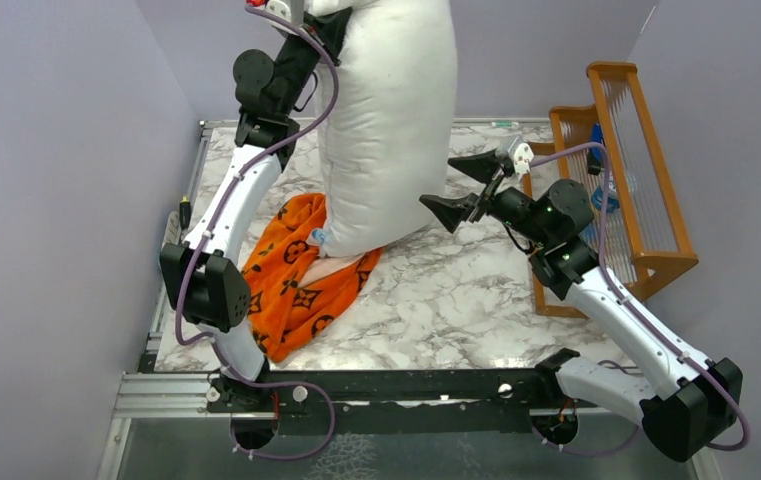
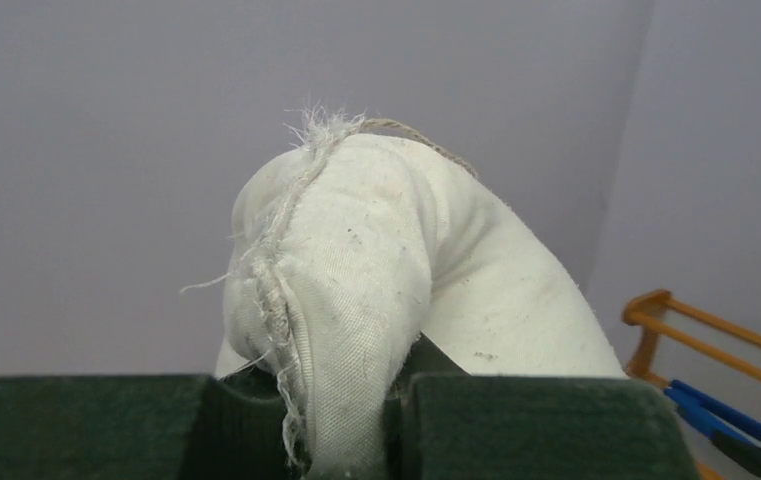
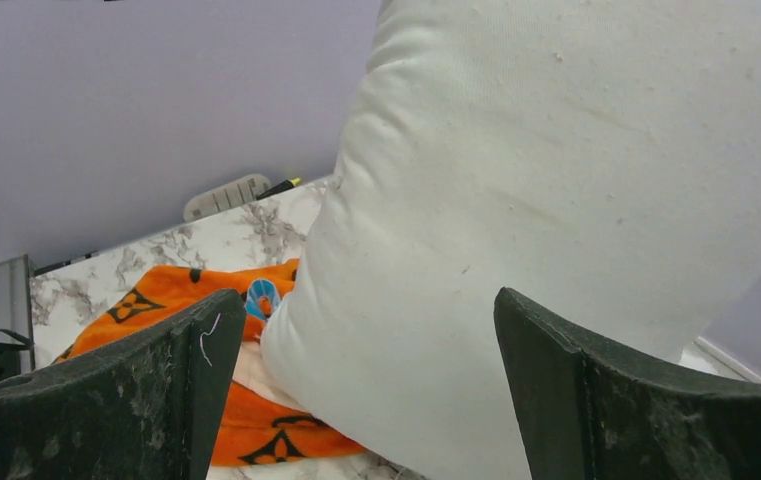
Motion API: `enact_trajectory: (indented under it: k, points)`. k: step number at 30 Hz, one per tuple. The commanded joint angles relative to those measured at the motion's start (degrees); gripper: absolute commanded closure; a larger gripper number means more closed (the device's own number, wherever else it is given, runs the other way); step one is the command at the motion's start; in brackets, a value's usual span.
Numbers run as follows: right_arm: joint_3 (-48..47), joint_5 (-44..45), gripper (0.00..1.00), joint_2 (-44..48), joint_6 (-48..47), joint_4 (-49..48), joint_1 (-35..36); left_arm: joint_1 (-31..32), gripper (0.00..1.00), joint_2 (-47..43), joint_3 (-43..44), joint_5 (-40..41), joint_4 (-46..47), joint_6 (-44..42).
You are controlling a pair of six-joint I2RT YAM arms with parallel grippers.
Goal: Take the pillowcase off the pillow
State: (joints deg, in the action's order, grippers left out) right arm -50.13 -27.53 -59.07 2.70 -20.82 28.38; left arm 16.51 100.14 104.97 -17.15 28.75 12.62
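Note:
The left gripper should lower the pillow's frayed corner toward the bare marble beyond the orange pillowcase and release it, since that clear part of the marble is below the left gripper.
The white pillow (image 1: 391, 120) hangs upright, its lower end resting on the orange pillowcase (image 1: 291, 285), which lies crumpled on the marble table at the left. My left gripper (image 1: 321, 15) is high at the top of the view, shut on the pillow's frayed upper corner (image 2: 341, 300). My right gripper (image 1: 466, 188) is open, just right of the pillow's lower half, jaws wide apart and empty. In the right wrist view the pillow (image 3: 556, 180) fills the space ahead of the gripper (image 3: 366, 380), with the pillowcase (image 3: 171, 300) on the table behind it.
A wooden rack (image 1: 626, 170) with blue items stands at the right of the table, behind my right arm. The marble table (image 1: 456, 300) has a metal rail (image 1: 356, 385) along its near edge. Purple walls close in on the left, back and right.

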Motion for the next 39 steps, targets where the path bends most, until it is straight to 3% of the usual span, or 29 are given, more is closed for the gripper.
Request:
enact_trajectory:
  k: [1, 6, 13, 16, 17, 20, 21, 27, 30, 37, 39]
  points:
    - [0.5, 2.3, 0.0, 0.3, 0.3, 0.0, -0.2, -4.2, 0.88, -4.2, -6.0, 11.6, 1.5, -4.1]
    - [1.6, 3.2, 0.0, -0.3, 0.9, -0.2, -0.2, -8.8, 0.84, -6.6, -14.2, 17.5, 1.4, -2.9]
    - [1.9, 2.4, 0.0, -2.9, 2.3, -1.7, -0.2, -9.6, 0.72, -14.1, -24.0, 31.2, 1.1, -9.8]
    - [3.1, 1.5, 0.0, -4.5, 4.7, -5.0, -0.2, -9.9, 0.73, -17.3, -27.2, 35.3, -0.4, -2.5]
    - [3.1, 1.3, 0.0, -5.0, 6.0, -6.3, -0.2, -9.8, 0.75, -18.5, -29.1, 33.8, -0.2, -1.4]
    - [2.0, 0.6, 0.0, -5.2, 4.9, -3.1, -0.2, -9.8, 0.98, -19.9, -32.2, 29.5, -1.8, -0.9]
    - [2.3, 1.3, 0.0, -5.0, 4.7, -2.9, -0.2, -9.9, 1.0, -20.0, -33.0, 28.7, -3.2, -0.3]
    - [3.8, 1.9, 0.0, -3.4, 5.1, -3.0, -0.2, -9.7, 1.0, -16.6, -37.2, 14.7, -8.7, 3.9]
    - [4.3, 2.2, 0.0, -2.4, 5.1, -2.6, -0.2, -9.2, 1.0, -14.3, -38.7, 15.0, -13.3, 4.3]
    - [2.1, 6.8, 0.0, -3.9, 8.8, 1.1, -0.2, -5.9, 1.0, -12.6, -46.1, 11.6, -9.0, 5.9]
    - [0.7, 7.9, 0.0, -4.9, 9.4, 3.5, -0.2, -3.9, 0.89, -12.4, -46.5, 13.0, -9.1, 4.5]
